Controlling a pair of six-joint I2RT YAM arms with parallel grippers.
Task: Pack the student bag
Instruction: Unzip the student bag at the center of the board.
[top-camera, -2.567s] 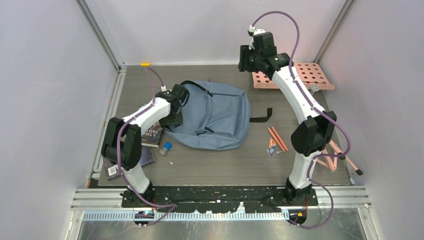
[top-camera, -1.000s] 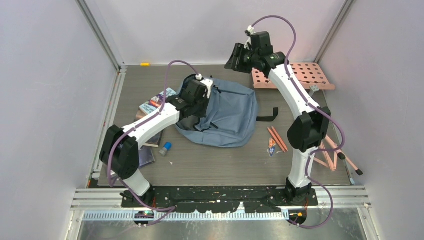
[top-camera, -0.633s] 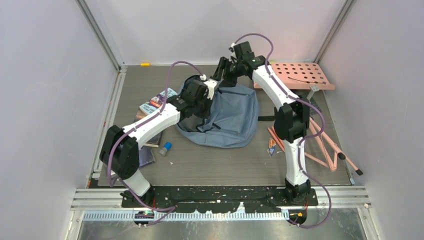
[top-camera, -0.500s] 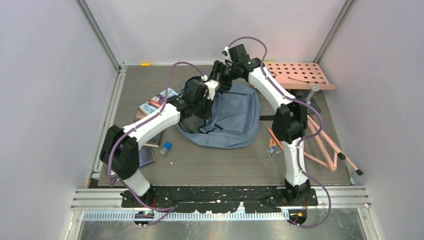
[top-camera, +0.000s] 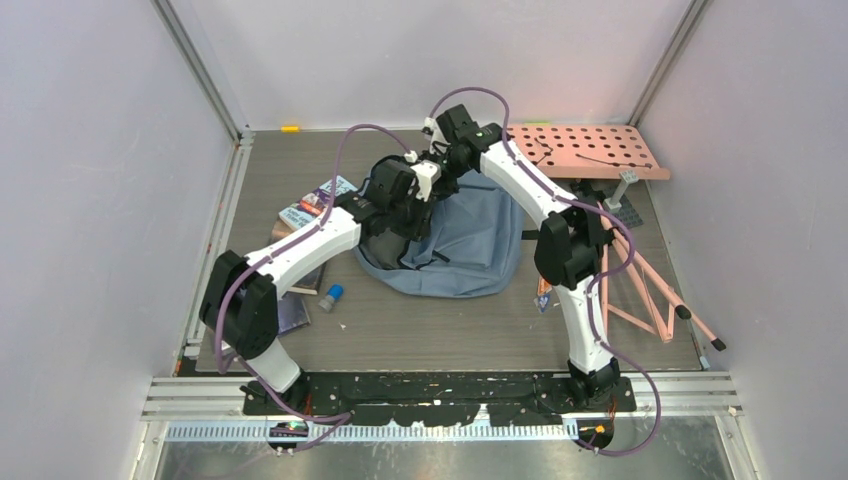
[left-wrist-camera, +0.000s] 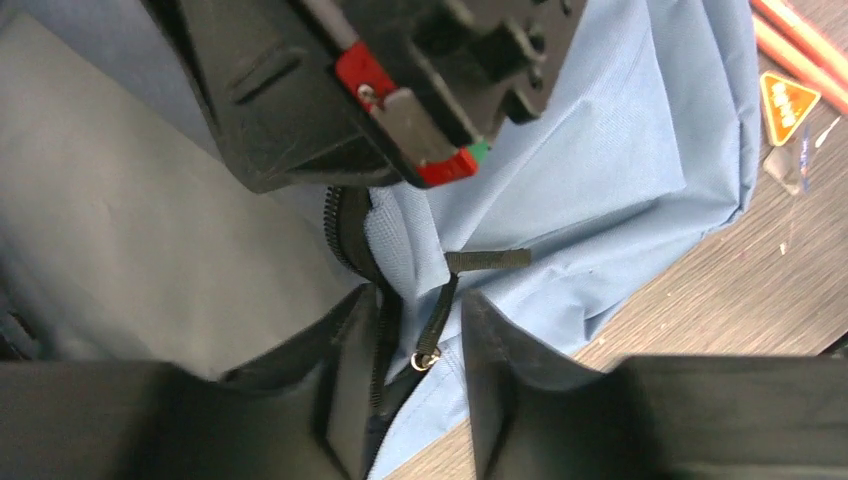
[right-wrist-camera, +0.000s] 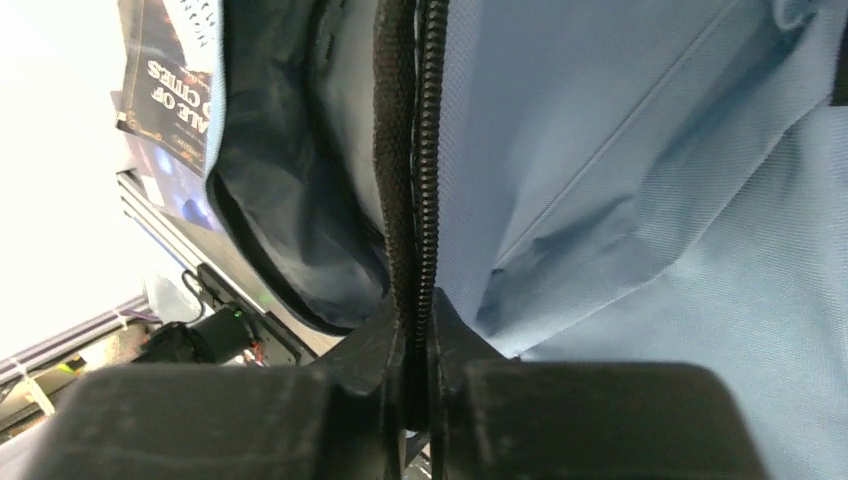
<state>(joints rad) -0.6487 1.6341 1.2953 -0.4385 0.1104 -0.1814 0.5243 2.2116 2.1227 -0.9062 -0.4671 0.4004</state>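
Observation:
The bag is only partly open, so I should pull its zipper edge in my right gripper rightward in the overhead view and down over the bag's body (top-camera: 478, 224) (right-wrist-camera: 655, 205).
The student bag (top-camera: 470, 240), grey-blue with a dark zipper, lies mid-table with its left side lifted and its mouth open. My right gripper (right-wrist-camera: 418, 330) is shut on the bag's black zipper edge (right-wrist-camera: 410, 180) at the top rim; from above, the right gripper (top-camera: 441, 183) sits at the middle of the bag's far rim. My left gripper (left-wrist-camera: 420, 390) stands a little open right beside it, and the zipper pull (left-wrist-camera: 432, 335) hangs loose between its fingers. The left gripper (top-camera: 405, 205) is over the middle of the bag. The right gripper's body (left-wrist-camera: 400, 90) fills the upper part of the left wrist view.
Books (top-camera: 312, 205) lie left of the bag, one titled cover (right-wrist-camera: 165, 80) showing beyond the open mouth. A small blue-capped item (top-camera: 331, 296) lies near them. A pink perforated board (top-camera: 585, 150) on a pink stand (top-camera: 640, 290) is at the right, with orange pencils (left-wrist-camera: 800, 40) by it.
My right arm moved a little left and toward the front and shut on the bag's zipper edge. My left gripper opened a little and let go of the bag.

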